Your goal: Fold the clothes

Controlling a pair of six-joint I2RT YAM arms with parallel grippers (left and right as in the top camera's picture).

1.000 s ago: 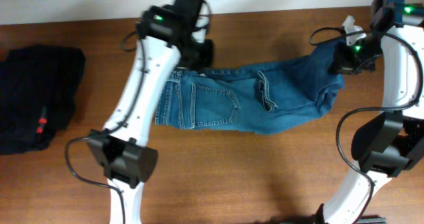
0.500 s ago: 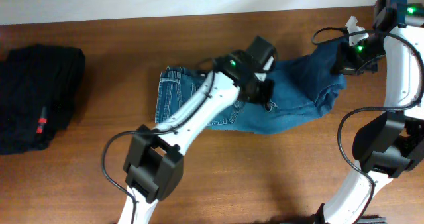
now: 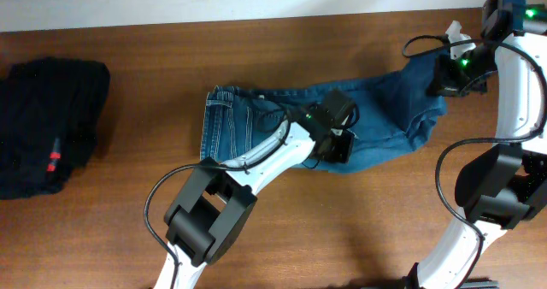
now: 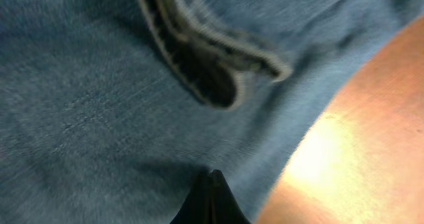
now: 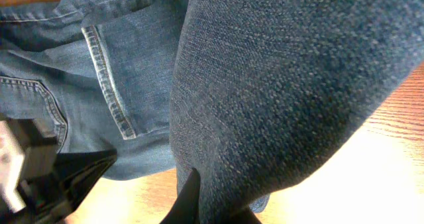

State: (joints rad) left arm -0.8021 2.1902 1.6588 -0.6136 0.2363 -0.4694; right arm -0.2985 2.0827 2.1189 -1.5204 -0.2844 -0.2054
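Note:
Next I should lift my left gripper past the waistband and release its tips over the bare wood beyond, since that lies to its left in the overhead view.
The blue denim jeans (image 3: 256,126) lie across the far half of the table, waistband to the left and back pocket facing up. My left gripper (image 3: 340,145) is shut with its tips pressed together (image 4: 212,176). It hovers low over the denim (image 4: 99,111) near the jeans' front edge, beside a stitched fold (image 4: 212,71), and nothing shows between its tips. My right gripper (image 3: 446,77) is shut on the bunched leg end at the far right. In the right wrist view a thick fold of denim (image 5: 278,85) hangs clamped between that gripper's fingers (image 5: 218,204).
A black garment (image 3: 47,126) with a small red tag (image 3: 53,161) sits at the table's left edge. Bare wooden table (image 3: 359,229) runs along the front. The left arm's black end (image 5: 53,177) shows in the right wrist view. The right arm's base stands at the front edge, right of centre.
My left arm swung from the waistband at the far left, rightward along the jeans, then came nearer to their front edge. The right gripper kept its hold without moving.

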